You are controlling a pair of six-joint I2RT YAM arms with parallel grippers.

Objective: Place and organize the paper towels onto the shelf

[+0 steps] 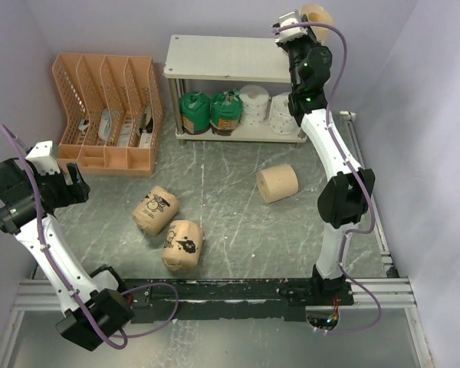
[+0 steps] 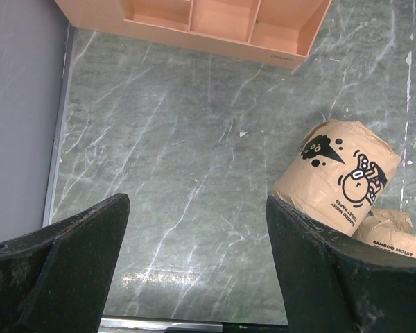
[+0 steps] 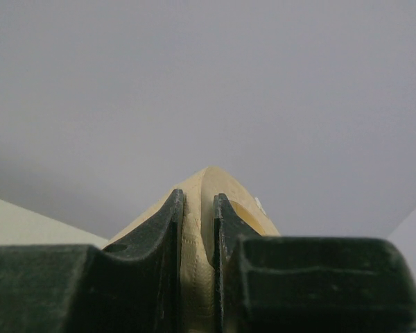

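My right gripper should settle the roll onto the end of the shelf's top board (image 1: 281, 66) and spread its fingers to release the roll, since that board is bare.
The shelf (image 1: 222, 58) stands at the back. Its lower tier holds two brown rolls with green tops (image 1: 195, 112) and two white dotted rolls (image 1: 254, 105). My right gripper (image 1: 305, 21) is shut on a plain tan roll (image 1: 317, 14), pinching its wall (image 3: 197, 229), raised over the shelf's top right corner. A second plain tan roll (image 1: 277, 183) lies on the table. Two tan rolls with black prints (image 1: 156, 210) (image 1: 182, 244) lie left of centre; both show in the left wrist view (image 2: 336, 177). My left gripper (image 1: 75, 186) is open and empty over bare table (image 2: 197, 229).
An orange slotted file organizer (image 1: 107, 115) stands at the back left, its base in the left wrist view (image 2: 215, 21). Metal rails run along the table's right side (image 1: 368, 199) and near edge (image 1: 238, 295). Grey walls enclose the table.
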